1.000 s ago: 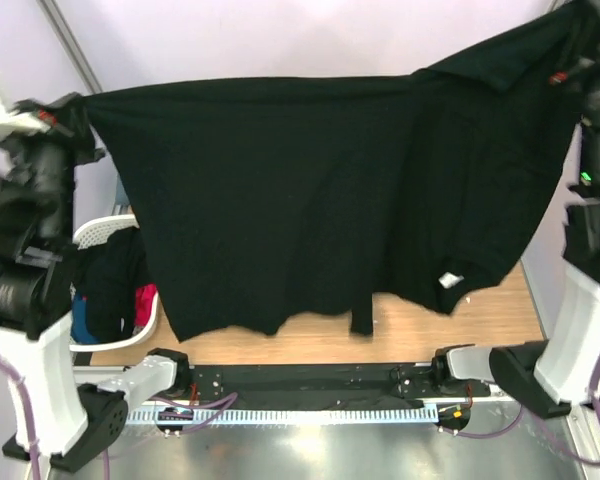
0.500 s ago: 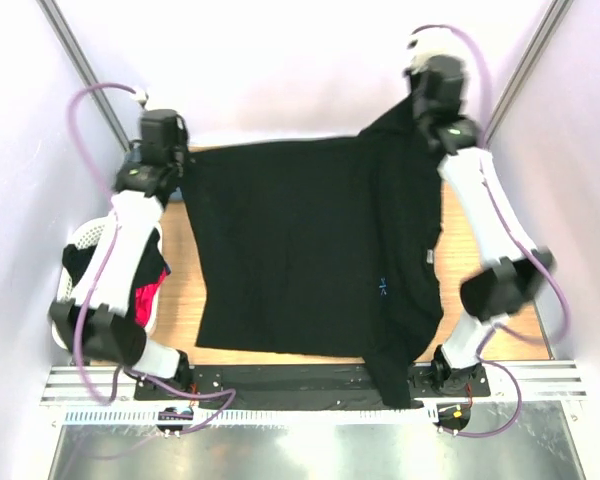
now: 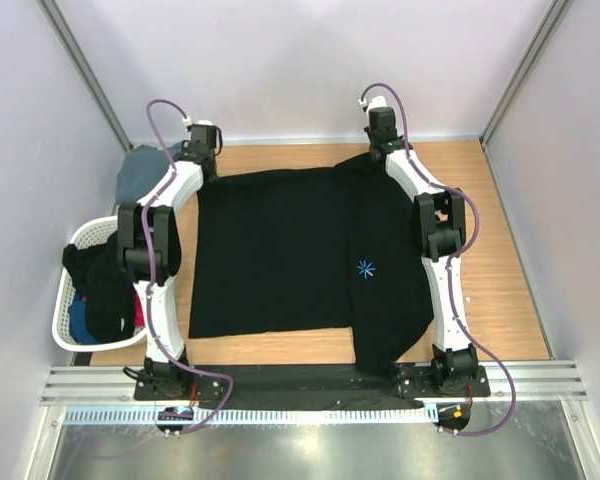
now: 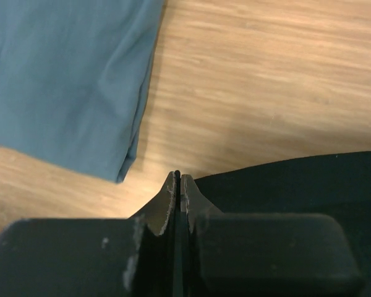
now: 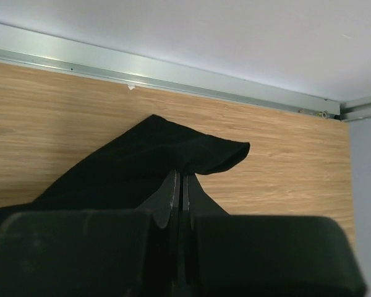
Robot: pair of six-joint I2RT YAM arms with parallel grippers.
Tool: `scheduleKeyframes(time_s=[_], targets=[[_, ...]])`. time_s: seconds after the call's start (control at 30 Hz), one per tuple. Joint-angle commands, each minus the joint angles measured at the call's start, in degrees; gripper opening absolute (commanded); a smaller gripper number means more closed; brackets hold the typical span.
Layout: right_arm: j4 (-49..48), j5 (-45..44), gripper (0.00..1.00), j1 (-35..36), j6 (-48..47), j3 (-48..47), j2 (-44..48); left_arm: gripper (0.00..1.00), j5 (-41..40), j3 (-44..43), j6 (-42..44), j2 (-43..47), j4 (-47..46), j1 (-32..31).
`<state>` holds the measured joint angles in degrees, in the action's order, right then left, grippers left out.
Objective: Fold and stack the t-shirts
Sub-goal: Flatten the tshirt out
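Note:
My right gripper draws the t-shirt's raised fold (image 5: 173,151) outward next over bare wood toward the back metal bar, since its near end reaches the front black bar.
The large black t-shirt (image 3: 275,255) lies spread flat on the wooden table, its light-blue starburst mark (image 3: 365,268) facing up. Its right part is rumpled, and its near right end reaches the black rail at the table's front. My left gripper (image 3: 198,172) is shut on its far left corner, and my right gripper (image 3: 380,156) is shut on its far right corner. In the left wrist view the fingertips (image 4: 178,180) pinch the black edge (image 4: 297,185). In the right wrist view the gripper (image 5: 179,178) pinches a raised black fold (image 5: 173,151). The slate grey-blue t-shirt (image 3: 140,170) lies folded at the far left and also shows in the left wrist view (image 4: 62,80).
A white plastic laundry basket (image 3: 64,325) with dark, blue and red clothes stands at the left edge. The back wall's metal rail (image 5: 173,68) runs just beyond the right gripper. Bare wood (image 3: 495,250) shows right of the shirt.
Both arms swung the hanging black t-shirt away from the camera and down, stretching out to the far side. The shirt now lies flat on the table, still held at both far corners.

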<state>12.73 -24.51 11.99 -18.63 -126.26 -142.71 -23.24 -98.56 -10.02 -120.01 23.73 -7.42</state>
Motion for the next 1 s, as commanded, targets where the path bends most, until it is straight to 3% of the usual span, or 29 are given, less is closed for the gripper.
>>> scheduleKeyframes(time_s=[0.0, 0.23, 0.63, 0.87, 0.93, 0.97], targets=[[-7.5, -2.9, 0.01, -0.3, 1.5, -4.8, 3.0, 0.0, -2.0, -4.4, 1.6, -1.0, -5.4, 0.4], [-11.0, 0.0, 0.01, -0.7, 6.9, -6.2, 0.9, 0.0, -3.2, -9.8, 1.4, -7.9, -7.8, 0.5], [-13.8, 0.2, 0.01, -0.7, 12.3, -11.7, -4.9, 0.0, -10.8, -11.1, 3.3, -7.5, -10.2, 0.9], [-8.2, 7.4, 0.01, -0.6, 16.3, -11.5, -4.1, 0.0, -3.7, -9.9, 3.0, -7.6, -10.1, 0.7], [-2.0, 10.4, 0.12, -0.5, 17.5, -14.2, -3.7, 0.0, -3.3, -9.4, 2.6, -7.9, -9.7, 0.3], [0.2, 10.5, 0.3, -0.5, 18.2, -14.8, -2.1, 0.0, -3.1, -9.2, 2.2, -7.8, -9.6, 0.0]])
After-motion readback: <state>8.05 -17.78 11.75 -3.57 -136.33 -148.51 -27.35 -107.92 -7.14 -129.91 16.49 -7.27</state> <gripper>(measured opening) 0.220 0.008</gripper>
